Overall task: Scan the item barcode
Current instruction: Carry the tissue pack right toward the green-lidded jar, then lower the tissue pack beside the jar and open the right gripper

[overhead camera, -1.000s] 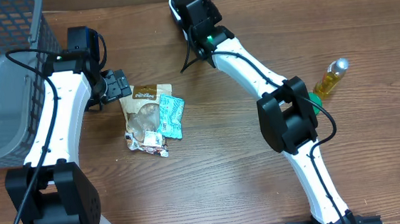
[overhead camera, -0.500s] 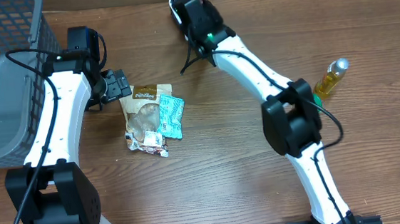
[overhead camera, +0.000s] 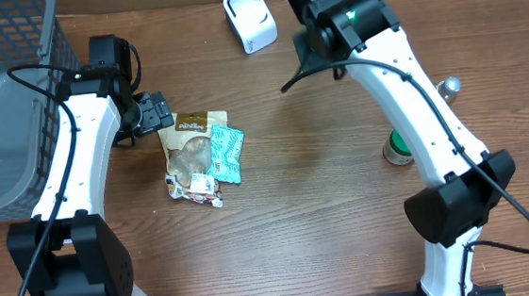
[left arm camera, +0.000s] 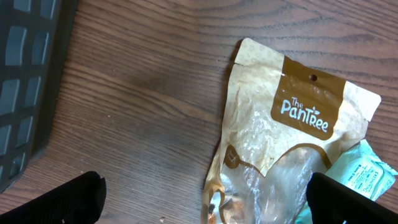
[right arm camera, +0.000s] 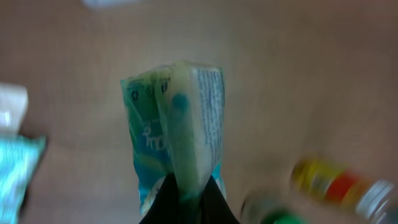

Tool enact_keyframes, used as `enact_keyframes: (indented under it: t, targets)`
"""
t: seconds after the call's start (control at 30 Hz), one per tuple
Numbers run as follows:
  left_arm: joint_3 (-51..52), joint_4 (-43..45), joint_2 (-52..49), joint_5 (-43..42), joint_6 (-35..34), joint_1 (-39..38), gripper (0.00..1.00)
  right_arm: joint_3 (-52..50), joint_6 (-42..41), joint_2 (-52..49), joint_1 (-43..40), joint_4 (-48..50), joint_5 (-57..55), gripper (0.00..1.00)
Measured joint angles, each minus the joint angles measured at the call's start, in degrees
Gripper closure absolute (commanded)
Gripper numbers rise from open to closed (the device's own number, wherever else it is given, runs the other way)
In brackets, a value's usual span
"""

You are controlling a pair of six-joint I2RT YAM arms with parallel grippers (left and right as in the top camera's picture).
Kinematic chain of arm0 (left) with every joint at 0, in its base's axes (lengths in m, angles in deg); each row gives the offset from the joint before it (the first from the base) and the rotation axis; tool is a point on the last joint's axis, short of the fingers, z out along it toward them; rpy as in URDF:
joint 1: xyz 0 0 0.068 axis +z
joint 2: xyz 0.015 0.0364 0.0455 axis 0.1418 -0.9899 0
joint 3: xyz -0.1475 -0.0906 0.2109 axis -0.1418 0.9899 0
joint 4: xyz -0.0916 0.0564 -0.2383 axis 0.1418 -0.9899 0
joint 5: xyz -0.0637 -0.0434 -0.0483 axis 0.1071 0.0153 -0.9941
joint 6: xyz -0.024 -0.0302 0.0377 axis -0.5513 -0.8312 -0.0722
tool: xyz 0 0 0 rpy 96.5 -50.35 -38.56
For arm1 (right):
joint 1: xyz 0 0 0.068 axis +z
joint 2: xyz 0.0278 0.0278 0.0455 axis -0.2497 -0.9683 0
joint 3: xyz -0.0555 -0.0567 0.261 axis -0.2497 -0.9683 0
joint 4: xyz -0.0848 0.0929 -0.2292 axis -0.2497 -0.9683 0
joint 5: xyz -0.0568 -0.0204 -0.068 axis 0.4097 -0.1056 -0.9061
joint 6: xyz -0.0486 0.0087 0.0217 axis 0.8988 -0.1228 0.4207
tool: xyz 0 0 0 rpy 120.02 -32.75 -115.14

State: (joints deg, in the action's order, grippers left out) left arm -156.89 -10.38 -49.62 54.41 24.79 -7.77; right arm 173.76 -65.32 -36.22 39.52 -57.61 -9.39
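Note:
The robot will move its right gripper back from the scanner (overhead camera: 250, 19) and down to the bare tabletop (overhead camera: 352, 151) beside the green-topped can next, because there is room to release the packet there.
In the right wrist view my right gripper (right arm camera: 189, 200) is shut on a teal and green snack packet (right arm camera: 177, 124), held upright above the table. From overhead that packet is hidden under the right arm, which hangs just right of the white barcode scanner (overhead camera: 250, 19) at the table's back. My left gripper (overhead camera: 153, 112) is open and low over the top edge of a tan "The Pantree" pouch (left arm camera: 280, 149). Nothing is between its fingers (left arm camera: 68, 199), and the pouch lies flat between them.
A teal packet (overhead camera: 230, 151) and a small snack bag (overhead camera: 195, 187) lie against the pouch (overhead camera: 191, 144). A grey mesh basket (overhead camera: 2, 112) fills the left edge. A yellow bottle (overhead camera: 447, 88) and a green-topped can (overhead camera: 397, 147) stand at the right, partly behind the right arm.
The right arm has swung from over the scanner toward the right, uncovering the scanner, with the packet still in its grip. The left arm has not moved.

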Motion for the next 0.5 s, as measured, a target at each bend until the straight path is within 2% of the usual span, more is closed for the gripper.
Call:
enact_keyframes:
  t: [0.17,0.5]
  targets:
    - [0.0,0.0,0.0,0.0,0.0,0.0,0.00,-5.0,-5.9,-0.9,-2.6,-7.9,7.5,0.96]
    - [0.0,0.0,0.0,0.0,0.0,0.0,0.00,-21.0,-11.6,-1.2,-3.0,-3.8,8.6,0.93]
